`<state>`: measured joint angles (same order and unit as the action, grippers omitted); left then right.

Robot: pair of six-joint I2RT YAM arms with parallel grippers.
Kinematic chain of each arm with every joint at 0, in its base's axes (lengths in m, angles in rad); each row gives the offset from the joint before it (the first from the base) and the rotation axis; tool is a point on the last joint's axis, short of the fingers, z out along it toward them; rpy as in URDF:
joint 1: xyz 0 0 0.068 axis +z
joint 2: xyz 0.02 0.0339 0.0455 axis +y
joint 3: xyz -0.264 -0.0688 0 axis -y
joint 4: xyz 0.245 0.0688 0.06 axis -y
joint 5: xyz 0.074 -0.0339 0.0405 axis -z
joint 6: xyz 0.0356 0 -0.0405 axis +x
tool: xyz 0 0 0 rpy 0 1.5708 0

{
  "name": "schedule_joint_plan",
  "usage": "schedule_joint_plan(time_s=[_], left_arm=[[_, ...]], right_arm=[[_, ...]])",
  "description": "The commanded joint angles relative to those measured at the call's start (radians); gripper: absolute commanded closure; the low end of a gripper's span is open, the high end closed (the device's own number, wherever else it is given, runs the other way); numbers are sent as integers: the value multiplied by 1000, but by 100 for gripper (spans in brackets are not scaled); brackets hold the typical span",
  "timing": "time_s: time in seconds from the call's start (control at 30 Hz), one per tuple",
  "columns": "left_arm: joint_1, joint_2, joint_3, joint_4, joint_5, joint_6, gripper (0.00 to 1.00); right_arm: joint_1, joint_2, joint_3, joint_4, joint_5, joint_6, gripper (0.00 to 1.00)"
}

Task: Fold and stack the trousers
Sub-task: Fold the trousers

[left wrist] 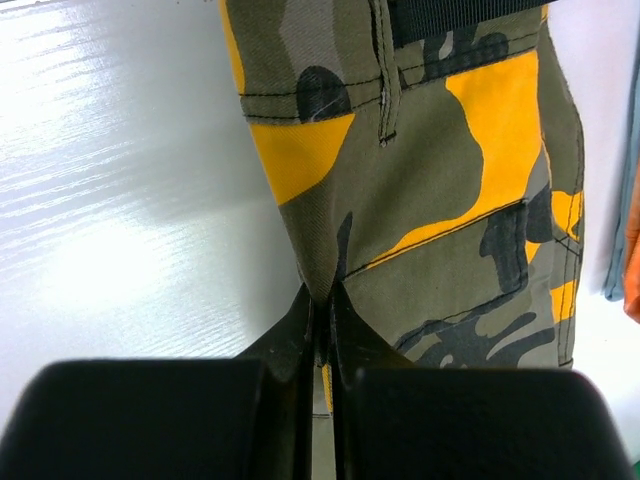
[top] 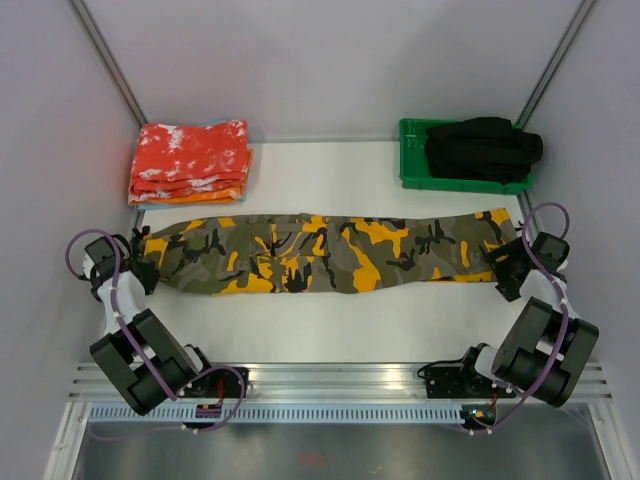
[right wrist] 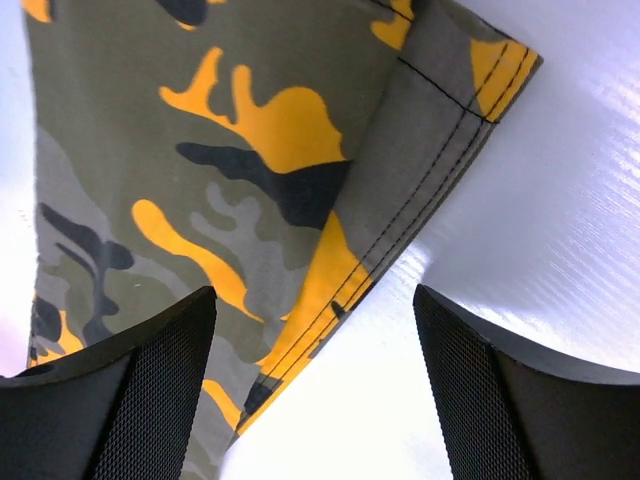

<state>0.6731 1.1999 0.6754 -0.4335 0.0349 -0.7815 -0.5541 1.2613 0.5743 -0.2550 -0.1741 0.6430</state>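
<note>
I will next slide my left gripper back with the waist corner of the trousers and let go of it on the bare part of the table, because that part is back from the gripper, toward the bar.
The camouflage trousers (top: 330,255) lie stretched flat across the table, waist at the left and leg hems at the right. My left gripper (top: 140,262) is shut on the waist corner; in the left wrist view the olive cloth (left wrist: 440,200) is pinched between its closed tips (left wrist: 322,296). My right gripper (top: 506,272) stands open at the hem end. In the right wrist view the stitched hem (right wrist: 330,290) lies on the table between the wide-apart fingers (right wrist: 150,390), touching neither, with the gripper (right wrist: 315,335) holding nothing.
A stack of red-orange white-speckled folded cloths (top: 190,162) sits at the back left. A green tray (top: 411,158) at the back right holds a black garment (top: 483,147). Enclosure walls close in both sides, and a metal rail (top: 330,380) runs along the near edge.
</note>
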Motion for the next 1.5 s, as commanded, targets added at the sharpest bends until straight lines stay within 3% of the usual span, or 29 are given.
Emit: schedule_joint_plan(time_s=[0.0,0.23,0.47,0.77,0.87,1.17,1.47], left_arm=[[5,16,24,18,45,41,98],[5,13,16,24,53,27,98],[3,15,-13,55,68,-4,98],[3,15,-10,69,80,-12,98],[5,-20,-2,23,65,-2,98],[5,-128,73,-148,-13,51,98],[5,-243,81,-319,-105,10,98]], right_arm=[[-3,52,-11,65,21,35,13],[-3,168,16,121,24,49,13],[-4,279,30,99,38,7,29],[-4,222,21,86,39,-22,83],[-6,165,7,47,61,-35,96],[-95,-20,39,-122,88,-98,100],[-159,-164,-47,-202,232,9,100]])
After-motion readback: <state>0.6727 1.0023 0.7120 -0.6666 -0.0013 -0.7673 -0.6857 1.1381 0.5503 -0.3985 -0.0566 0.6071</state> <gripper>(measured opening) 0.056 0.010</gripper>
